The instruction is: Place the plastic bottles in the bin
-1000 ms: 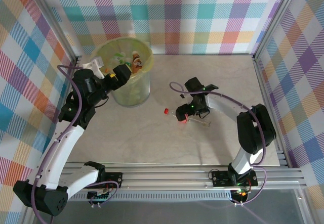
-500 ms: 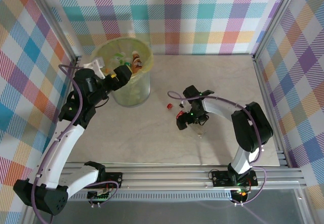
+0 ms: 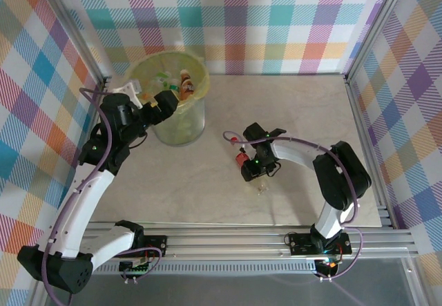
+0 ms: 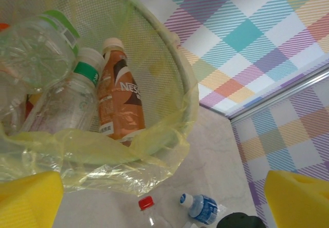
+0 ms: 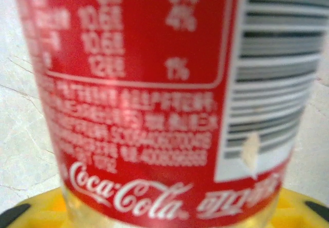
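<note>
My left gripper moves past the bin's rim and onto the red cap next, since that cap lies across from it, beside my right gripper.
The bin (image 3: 177,123), a round translucent bucket with a yellow-green bag, stands at the back left and holds several plastic bottles (image 4: 119,99). My left gripper (image 3: 148,97) hangs open by its near rim with nothing between its yellow fingers (image 4: 28,199). Mid-table, my right gripper (image 3: 250,166) is shut on a clear bottle with a red Coca-Cola label (image 5: 154,94) that is held up off the table, its red end (image 3: 241,158) toward the bin. The left wrist view also has a red-capped bottle (image 4: 145,204) and a blue-labelled bottle (image 4: 202,209) on the table.
Checked walls and an aluminium frame (image 3: 359,99) close in the marble-look table (image 3: 297,106). The clear bottom end of the held bottle shows just in front of the right gripper. The bin's bag (image 4: 128,161) drapes loosely over its rim.
The right gripper slid toward the near edge, turning the red-labelled bottle it already held. The left arm stayed where it was.
</note>
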Motion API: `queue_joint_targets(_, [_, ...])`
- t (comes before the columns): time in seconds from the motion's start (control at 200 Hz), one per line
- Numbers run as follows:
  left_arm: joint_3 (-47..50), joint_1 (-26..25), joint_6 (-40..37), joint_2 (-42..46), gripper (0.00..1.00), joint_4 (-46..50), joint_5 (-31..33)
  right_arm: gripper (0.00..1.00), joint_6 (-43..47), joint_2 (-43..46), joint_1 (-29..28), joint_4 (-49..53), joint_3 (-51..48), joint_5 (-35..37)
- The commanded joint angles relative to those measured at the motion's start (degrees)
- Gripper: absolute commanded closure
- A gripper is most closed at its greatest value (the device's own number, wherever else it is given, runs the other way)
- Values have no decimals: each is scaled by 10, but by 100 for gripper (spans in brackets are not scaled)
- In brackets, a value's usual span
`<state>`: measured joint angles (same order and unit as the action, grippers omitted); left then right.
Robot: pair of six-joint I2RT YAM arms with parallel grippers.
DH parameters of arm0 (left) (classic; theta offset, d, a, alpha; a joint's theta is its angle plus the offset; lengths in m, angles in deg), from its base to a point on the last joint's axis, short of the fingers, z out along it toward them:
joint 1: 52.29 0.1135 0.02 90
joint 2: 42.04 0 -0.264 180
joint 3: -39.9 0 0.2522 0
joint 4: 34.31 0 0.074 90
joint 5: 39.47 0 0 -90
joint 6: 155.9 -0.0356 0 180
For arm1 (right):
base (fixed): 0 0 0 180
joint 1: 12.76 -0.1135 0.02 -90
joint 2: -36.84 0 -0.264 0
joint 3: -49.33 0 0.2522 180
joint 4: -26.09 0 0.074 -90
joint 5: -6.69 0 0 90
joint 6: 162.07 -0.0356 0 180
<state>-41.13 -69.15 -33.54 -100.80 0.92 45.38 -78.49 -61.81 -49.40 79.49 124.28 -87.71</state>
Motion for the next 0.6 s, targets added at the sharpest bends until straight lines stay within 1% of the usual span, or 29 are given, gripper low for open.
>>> queue_joint_targets(0.0, [-33,-7,-27,11,0,30,26,57,-17,41,-16,-5,20,1])
queue_joint_targets(0.155, [-71,-7,-48,8,0,67,48,61,-28,102,-27,-10,30,7])
queue_joint_targets(0.305, [-112,-7,-53,-12,0,89,27,63,-36,173,-31,-43,24,-6])
queue_joint_targets(0.37, [-137,-7,-60,-32,0,99,-6,63,-36,203,-32,-64,18,-20])
queue_joint_targets(0.49, [-181,-7,-63,-81,0,110,-96,63,-35,246,-33,-104,11,-53])
queue_joint_targets(0.6, [-202,-8,-46,-125,5,90,-184,62,-35,269,-36,-140,4,-85])
